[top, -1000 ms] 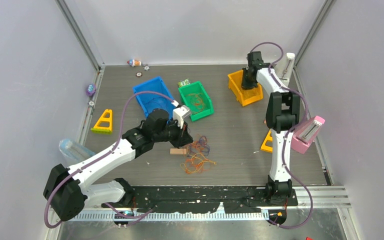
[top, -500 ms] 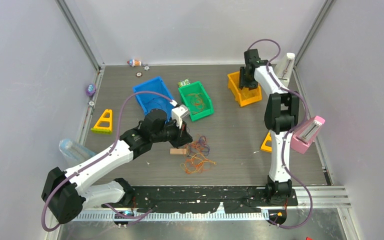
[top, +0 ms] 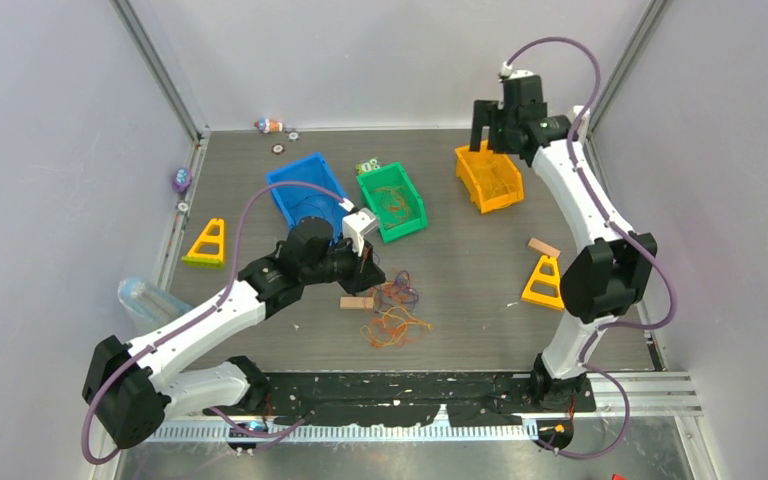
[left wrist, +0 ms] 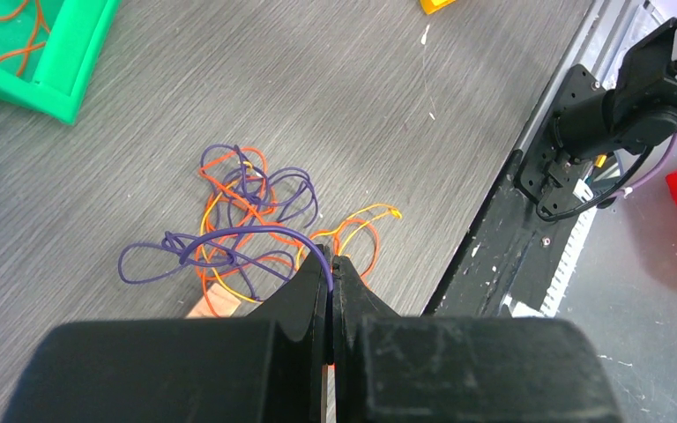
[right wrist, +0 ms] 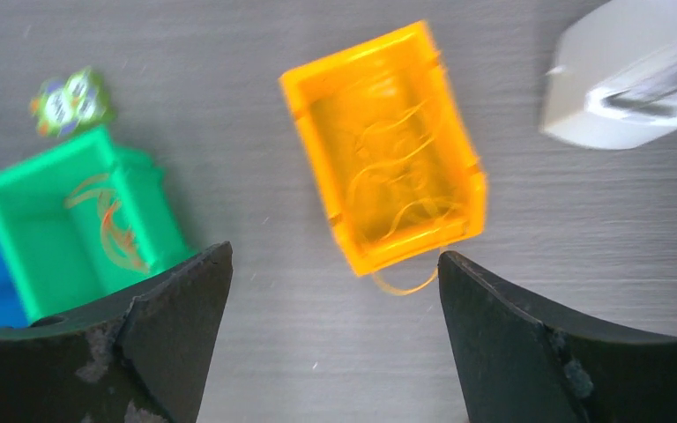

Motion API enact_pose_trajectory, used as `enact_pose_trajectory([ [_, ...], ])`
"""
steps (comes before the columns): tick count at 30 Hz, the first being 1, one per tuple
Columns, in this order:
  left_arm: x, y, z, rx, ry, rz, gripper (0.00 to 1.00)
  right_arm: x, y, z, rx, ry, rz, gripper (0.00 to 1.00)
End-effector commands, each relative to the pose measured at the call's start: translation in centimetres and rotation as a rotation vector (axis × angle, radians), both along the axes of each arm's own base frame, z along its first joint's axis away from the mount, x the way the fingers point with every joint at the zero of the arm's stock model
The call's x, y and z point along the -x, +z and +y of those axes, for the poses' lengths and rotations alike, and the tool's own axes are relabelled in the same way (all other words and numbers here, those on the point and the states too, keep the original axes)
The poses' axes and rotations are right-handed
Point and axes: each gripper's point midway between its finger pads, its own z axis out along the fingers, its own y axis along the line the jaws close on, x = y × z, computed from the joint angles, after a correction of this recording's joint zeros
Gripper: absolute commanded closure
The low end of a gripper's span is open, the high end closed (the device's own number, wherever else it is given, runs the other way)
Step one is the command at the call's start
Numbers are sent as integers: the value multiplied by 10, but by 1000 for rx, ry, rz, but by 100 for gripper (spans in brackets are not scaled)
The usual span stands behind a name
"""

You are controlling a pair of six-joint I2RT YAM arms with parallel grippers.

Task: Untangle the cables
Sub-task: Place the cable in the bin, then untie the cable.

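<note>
My right gripper will go back and down and close on the tangle's orange cable, still wound through my left gripper's purple cable.
A loose tangle of orange, yellow and purple cables (top: 396,311) (left wrist: 247,225) lies on the grey table near the front. My left gripper (top: 371,276) (left wrist: 331,261) is just left of the tangle, shut on a purple cable that arcs out of it. High over the orange bin (top: 490,176) (right wrist: 388,145) hangs my right gripper (top: 495,132) (right wrist: 335,257), open and holding nothing. Thin yellow cables lie in that bin, and one loop (right wrist: 403,284) hangs over its near wall. Orange cables lie in the green bin (top: 392,201) (right wrist: 18,238).
A blue bin (top: 303,188) stands left of the green one. A small wooden block (top: 356,302) (left wrist: 212,305) lies beside the tangle, another (top: 543,247) near a yellow triangular stand (top: 543,283). A second stand (top: 207,243) and a bottle (top: 146,298) are at the left. A white device (right wrist: 635,79) sits by the orange bin.
My right gripper has opened and risen out of the orange bin, and the arm has swung up and out to the right. The left gripper has stayed shut by the tangle.
</note>
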Motion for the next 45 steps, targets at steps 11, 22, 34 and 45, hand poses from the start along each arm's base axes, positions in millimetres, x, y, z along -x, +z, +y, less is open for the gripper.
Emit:
enact_pose_trajectory([
  [11, -15, 58, -7, 97, 14, -118, 100, 177, -68, 144, -409, 560, -126, 14],
  [22, -18, 72, -11, 122, 23, -111, 100, 261, -126, 208, -424, 752, -86, 16],
  [34, -43, 100, 8, 87, 179, -102, 100, 265, -199, 221, -231, 704, 109, 52],
  [45, -84, 174, 98, 100, 497, -251, 100, 254, -215, 139, -118, 359, 148, 87],
])
